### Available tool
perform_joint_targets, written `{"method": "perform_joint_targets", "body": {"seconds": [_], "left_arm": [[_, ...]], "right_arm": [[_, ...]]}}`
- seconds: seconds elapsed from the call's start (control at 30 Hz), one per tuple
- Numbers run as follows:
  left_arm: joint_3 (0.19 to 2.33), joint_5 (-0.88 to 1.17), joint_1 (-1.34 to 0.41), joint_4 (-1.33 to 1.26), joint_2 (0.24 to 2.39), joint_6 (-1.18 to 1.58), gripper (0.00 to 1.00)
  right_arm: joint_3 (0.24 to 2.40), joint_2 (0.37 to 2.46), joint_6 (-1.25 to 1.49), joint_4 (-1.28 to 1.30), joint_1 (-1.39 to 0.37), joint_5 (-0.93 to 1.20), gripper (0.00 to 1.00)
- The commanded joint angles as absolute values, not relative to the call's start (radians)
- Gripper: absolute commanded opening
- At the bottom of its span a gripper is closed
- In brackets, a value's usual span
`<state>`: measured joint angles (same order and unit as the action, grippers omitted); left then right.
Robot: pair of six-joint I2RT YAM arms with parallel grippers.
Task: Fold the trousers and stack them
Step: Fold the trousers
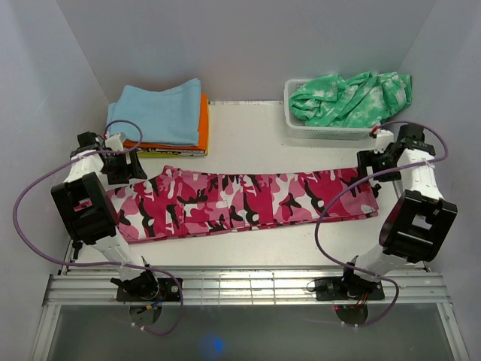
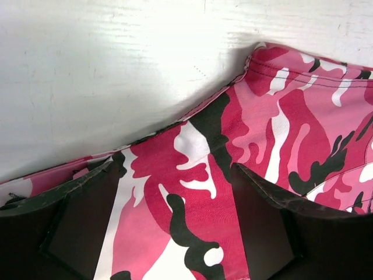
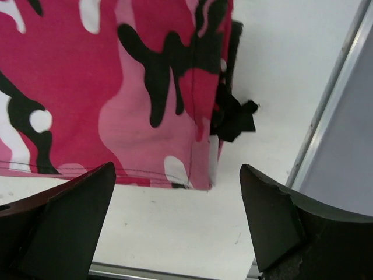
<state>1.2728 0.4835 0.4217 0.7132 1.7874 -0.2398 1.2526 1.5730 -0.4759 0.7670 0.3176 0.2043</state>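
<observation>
The trousers' near corner (image 3: 197, 174) beside the black tie (image 3: 233, 119) lies flat on the table below my right gripper's open fingers. My right gripper should move down onto that corner next.
The pink camouflage trousers (image 1: 240, 201) lie flat across the middle of the table, folded lengthwise, waist end at the left. My left gripper (image 1: 134, 167) is open over the trousers' left far corner; in the left wrist view its fingers (image 2: 78, 221) straddle the fabric (image 2: 198, 175) close above it. My right gripper (image 1: 373, 169) is open above the right end. In the right wrist view the trousers' corner (image 3: 145, 105) with a black tie (image 3: 233, 119) lies ahead of the open fingers (image 3: 274, 216), over bare table.
A stack of folded light blue, orange and yellow clothes (image 1: 169, 116) sits at the back left. A white basket (image 1: 319, 129) holding a green-and-white tie-dye garment (image 1: 353, 98) stands at the back right. A metal rail (image 1: 240, 286) runs along the near edge.
</observation>
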Motion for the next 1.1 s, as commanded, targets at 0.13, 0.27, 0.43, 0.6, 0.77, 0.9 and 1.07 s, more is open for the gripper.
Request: {"method": "perform_joint_targets", "body": {"seconds": [0.13,0.27,0.43,0.6,0.77,0.9,1.07], "left_arm": [[1.344,0.538,0.405,0.762,1.784,-0.265,0.88],[1.359,0.541,0.397,0.778,1.773,-0.264,0.88],[1.371,0.537,0.396,0.813,1.755,-0.284,0.89],[1.373,0.515,0.396,0.827,1.738,-0.299,0.89],[1.378,0.523,0.396,0.831,1.721,-0.282,0.90],[1.374,0.520,0.396,0.831,1.717,-0.265,0.89],[1.371,0.523,0.394,0.831,1.713,-0.242,0.91]], "right_arm": [[1.241,1.600,-0.549,0.785,0.466,0.152,0.93],[1.253,1.680,-0.549,0.773,0.503,0.112,0.94],[1.258,1.775,-0.525,0.784,0.505,0.207,1.00],[1.244,1.841,-0.477,0.770,0.503,0.285,0.87],[1.200,1.882,-0.442,0.753,0.488,0.362,0.72],[1.196,1.907,-0.428,0.758,0.486,0.396,0.49],[1.250,1.862,-0.449,0.784,0.494,0.407,0.14]]}}
